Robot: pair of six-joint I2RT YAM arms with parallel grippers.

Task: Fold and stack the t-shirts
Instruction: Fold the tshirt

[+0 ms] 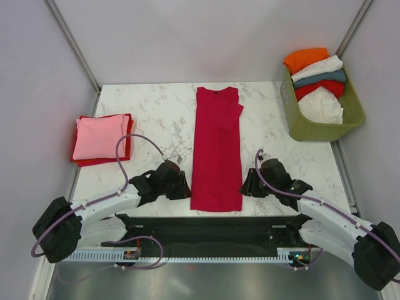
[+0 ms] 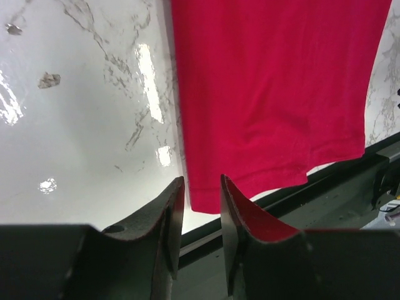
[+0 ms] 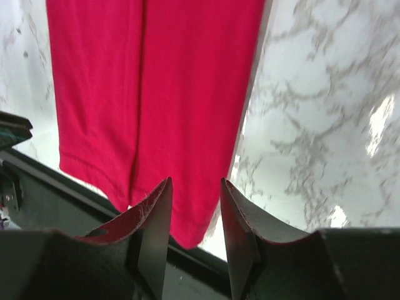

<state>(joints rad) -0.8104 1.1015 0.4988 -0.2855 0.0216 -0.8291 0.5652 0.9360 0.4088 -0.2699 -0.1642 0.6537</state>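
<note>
The t-shirt's hem corner nearest my right gripper lies below its fingers and nearer the bar, so my right gripper will next draw back and lower its open fingers over that corner.
A crimson t-shirt (image 1: 216, 150) lies flat in the middle of the marble table (image 1: 156, 112), folded lengthwise into a long narrow strip with its collar at the far end. My left gripper (image 1: 185, 187) sits low at the strip's near left corner. In the left wrist view its jaws (image 2: 201, 181) stand apart with nothing between them, and the crimson hem (image 2: 275, 94) lies just beyond. My right gripper (image 1: 245, 186) is at the near right corner. It is open too (image 3: 195, 182), with the cloth's corner (image 3: 156, 94) just ahead of the tips and not clamped.
A folded pink t-shirt (image 1: 99, 136) rests on a folded red one (image 1: 129, 140) at the table's left. An olive-green basket (image 1: 312, 132) at the back right holds orange (image 1: 304, 59), white, teal and red shirts. The table's near edge and a black rail run under both grippers.
</note>
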